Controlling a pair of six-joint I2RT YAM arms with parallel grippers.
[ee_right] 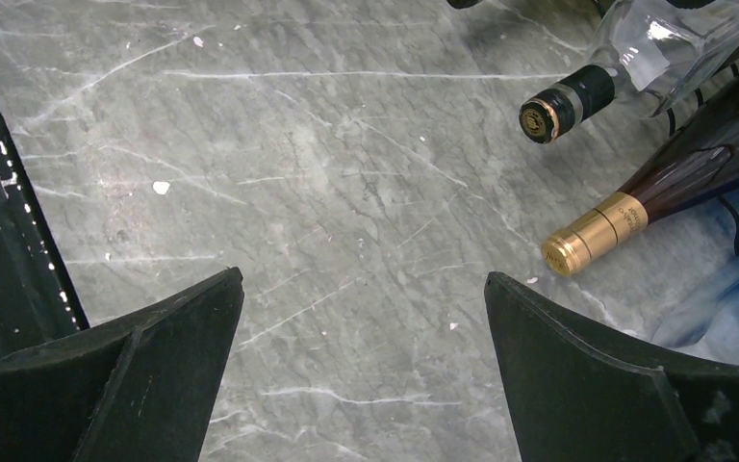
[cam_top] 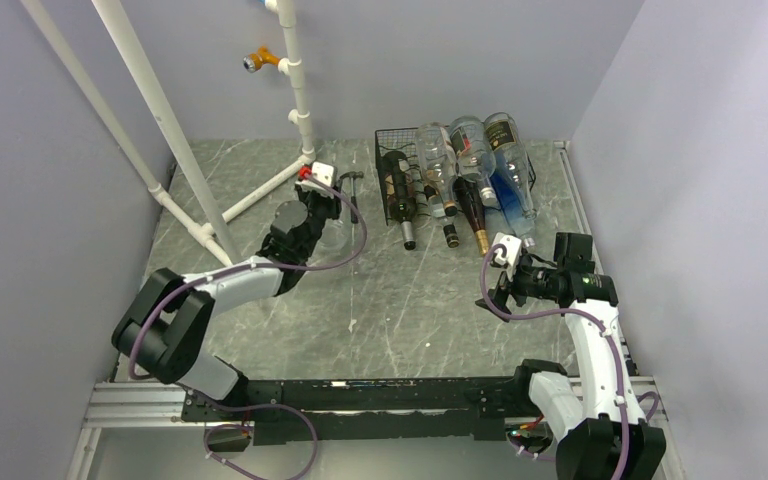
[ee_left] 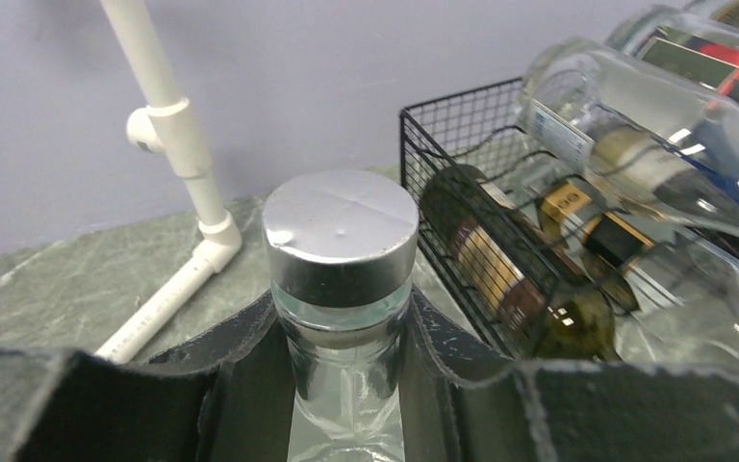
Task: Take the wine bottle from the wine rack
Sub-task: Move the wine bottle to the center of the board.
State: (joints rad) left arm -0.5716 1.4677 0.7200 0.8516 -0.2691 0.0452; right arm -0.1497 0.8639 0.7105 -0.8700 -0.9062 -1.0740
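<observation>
My left gripper carries the bottle outward next, stands it off the rack on bare tabletop (cam_top: 339,161) (ee_left: 260,252) beside the white pipe frame and releases it.
The black wire wine rack (cam_top: 388,150) stands at the back of the table and holds several bottles lying with their necks toward me. It also shows in the left wrist view (ee_left: 462,115). My left gripper (cam_top: 328,212) is left of the rack. It is shut on the neck of a clear glass bottle with a silver cap (ee_left: 340,231), which is outside the rack. In the left wrist view the left gripper (ee_left: 342,313) has a finger pressed on each side of the neck. My right gripper (cam_top: 498,285) is open and empty above the table, in front of the rack's right end.
A white pipe frame (cam_top: 160,110) stands at the back left, one leg near the held bottle (ee_left: 168,106). A gold-capped dark bottle (ee_right: 597,231) and a black-capped clear bottle (ee_right: 563,104) poke out near the right gripper (ee_right: 361,284). Grey walls close in both sides.
</observation>
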